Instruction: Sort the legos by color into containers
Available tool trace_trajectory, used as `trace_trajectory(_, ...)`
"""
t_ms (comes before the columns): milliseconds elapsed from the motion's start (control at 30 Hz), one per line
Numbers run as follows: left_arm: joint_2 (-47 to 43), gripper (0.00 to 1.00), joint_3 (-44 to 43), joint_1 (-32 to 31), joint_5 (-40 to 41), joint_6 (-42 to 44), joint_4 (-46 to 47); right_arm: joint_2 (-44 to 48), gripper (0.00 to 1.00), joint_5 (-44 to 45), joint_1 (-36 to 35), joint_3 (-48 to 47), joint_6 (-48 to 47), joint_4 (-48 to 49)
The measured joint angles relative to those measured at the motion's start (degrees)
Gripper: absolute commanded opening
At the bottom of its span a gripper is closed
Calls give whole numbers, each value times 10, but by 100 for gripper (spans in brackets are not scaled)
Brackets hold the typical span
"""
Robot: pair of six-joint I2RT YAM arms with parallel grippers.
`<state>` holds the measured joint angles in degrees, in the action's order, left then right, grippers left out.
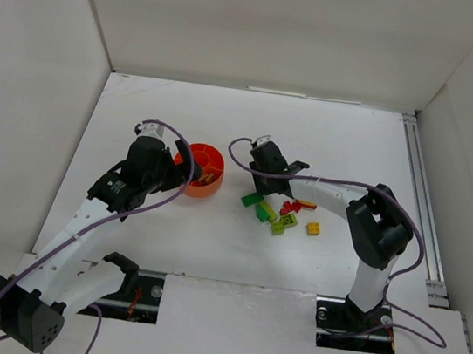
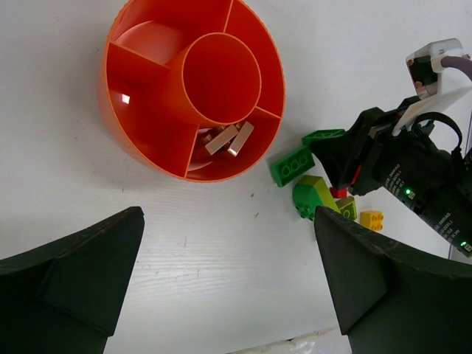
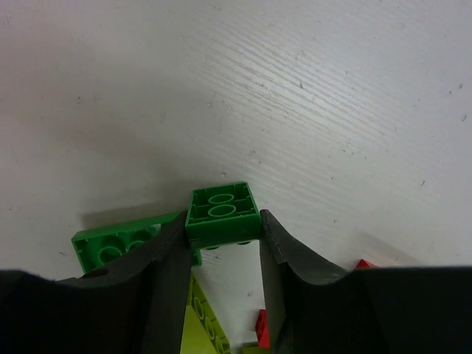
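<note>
The bowl is to the left of my right gripper in the top view, so I will swing the gripper up over the bowl's near empty section to release the green brick.
The orange-red divided bowl (image 1: pixel 200 170) holds a few brown-orange bricks (image 2: pixel 230 139) in one outer compartment. My right gripper (image 3: pixel 221 234) is shut on a green brick (image 3: pixel 221 212), held upside down just above the table at the left edge of the loose pile. A second green brick (image 3: pixel 110 247) lies at its left, with a lime piece (image 3: pixel 203 324) and a red brick (image 3: pixel 260 328) in front. The pile (image 1: pixel 284 214) also has a yellow brick (image 1: pixel 313 229). My left gripper (image 2: pixel 227 217) is open and empty, over bare table beside the bowl (image 2: pixel 147 151).
White walls enclose the table on three sides. A metal rail (image 1: pixel 421 212) runs along the right edge. The right arm's purple cable (image 1: pixel 332 186) loops above the pile. In the left wrist view the right gripper (image 2: pixel 335 151) stands close to the bowl's right side.
</note>
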<state>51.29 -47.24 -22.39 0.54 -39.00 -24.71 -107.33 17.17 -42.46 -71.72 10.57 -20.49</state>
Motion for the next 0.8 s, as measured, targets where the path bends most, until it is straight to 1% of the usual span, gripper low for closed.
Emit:
trace_trajectory(67, 0, 100, 0, 0, -1, 0, 0, 0, 32, 0, 0, -2, 0, 1)
trace_trajectory(100, 0, 100, 0, 0, -1, 0, 0, 0, 28, 0, 0, -2, 0, 0)
trace_trajectory(233, -1, 100, 0, 0, -1, 0, 0, 0, 20, 0, -1, -2, -1, 0)
trace_trajectory(400, -12, 100, 0, 0, 10, -2, -10, 11, 18, 3, -10, -5, -14, -8)
trace_trajectory(533, -28, 100, 0, 0, 18, -9, -21, 54, 18, -6, -26, -21, -36, -13)
trace_trajectory(700, -42, 100, 0, 7, 40, -29, -42, 123, 18, -49, -56, -47, -75, 15)
trace_trajectory(800, -44, 100, -2, 18, 70, -60, -74, 139, 18, -87, -85, -76, -101, 36)
